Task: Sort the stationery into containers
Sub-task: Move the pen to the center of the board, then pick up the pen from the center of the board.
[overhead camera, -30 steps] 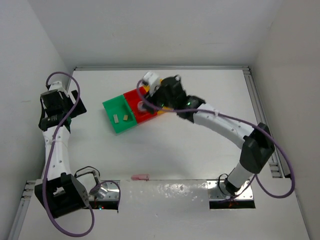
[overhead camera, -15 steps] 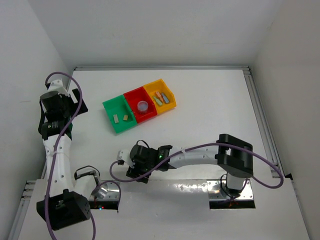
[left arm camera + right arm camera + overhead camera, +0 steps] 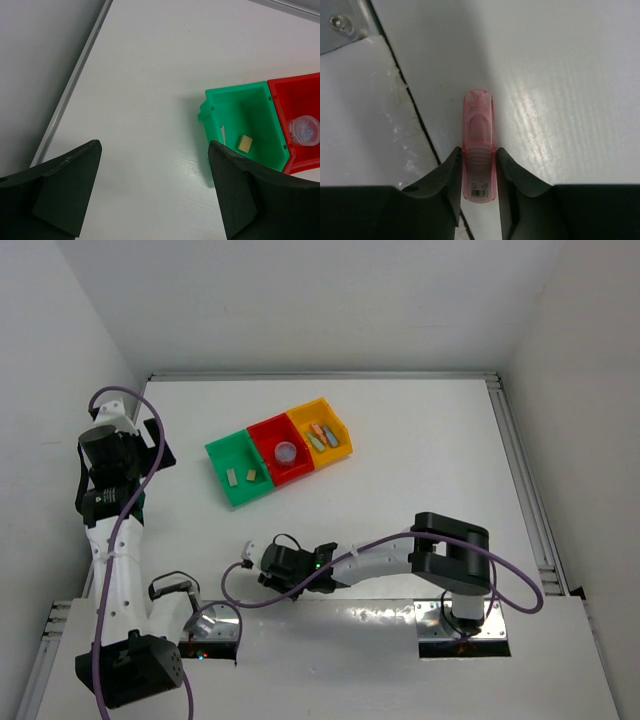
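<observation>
The yellow bin [image 3: 340,428] of sticks is outward of my right gripper, so I should lift that gripper outward next, then lower it over the bin to release the pink stick.
My right gripper [image 3: 478,165] is shut on a pink translucent stick [image 3: 478,131] that lies on the white table right by the seam of the metal plate. In the top view this gripper [image 3: 272,570] is low at the table's near edge and hides the stick. The green bin [image 3: 226,488] holds two beige blocks [image 3: 252,475], the red bin [image 3: 272,431] holds a clear round object [image 3: 288,452], and the yellow bin [image 3: 340,428] holds several pastel sticks [image 3: 322,435]. My left gripper [image 3: 155,190] [image 3: 110,455] is open and empty, high at the left of the bins.
The grey metal plate [image 3: 375,130] borders the table's near edge, its seam just left of the pink stick. A metal rail [image 3: 75,80] runs along the table's left side. The left wrist view shows the green bin [image 3: 226,103] and the red bin [image 3: 295,95].
My right arm has swung from over the bins down to the table's near edge, onto the pink stick. The left arm has shifted only slightly.
</observation>
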Controlling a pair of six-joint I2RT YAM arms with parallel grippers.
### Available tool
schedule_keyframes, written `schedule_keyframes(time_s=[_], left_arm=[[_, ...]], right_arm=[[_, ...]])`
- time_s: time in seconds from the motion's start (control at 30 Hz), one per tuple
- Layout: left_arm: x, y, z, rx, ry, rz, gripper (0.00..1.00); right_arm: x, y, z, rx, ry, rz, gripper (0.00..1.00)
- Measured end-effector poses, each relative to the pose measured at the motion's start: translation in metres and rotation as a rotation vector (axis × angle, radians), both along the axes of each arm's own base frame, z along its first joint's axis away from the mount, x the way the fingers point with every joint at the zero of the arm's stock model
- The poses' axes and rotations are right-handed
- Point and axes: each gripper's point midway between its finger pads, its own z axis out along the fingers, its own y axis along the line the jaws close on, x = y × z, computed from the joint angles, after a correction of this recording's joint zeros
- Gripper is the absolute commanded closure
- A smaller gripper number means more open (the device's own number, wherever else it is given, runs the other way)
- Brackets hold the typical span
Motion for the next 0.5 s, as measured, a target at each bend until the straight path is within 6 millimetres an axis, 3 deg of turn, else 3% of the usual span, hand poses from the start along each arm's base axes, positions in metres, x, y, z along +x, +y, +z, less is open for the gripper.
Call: schedule_keyframes(time_s=[0.13, 0.27, 0.5], left_arm=[[-0.001, 0.000, 0.000, -0.001, 0.001, 0.005, 0.14], [-0.002, 0.000, -0.007, -0.007, 0.016, 0.005, 0.14], [0.000, 0.001, -0.014, -0.012, 0.037, 0.007, 0.14]], right_arm=[[0.012, -0.001, 0.001, 0.010, -0.063, -0.052, 0.79], [0.027, -0.006, 0.002, 0.005, -0.099, -0.099, 1.00], [0.050, -0.013, 0.004, 0.001, -0.105, -0.147, 1.00]])
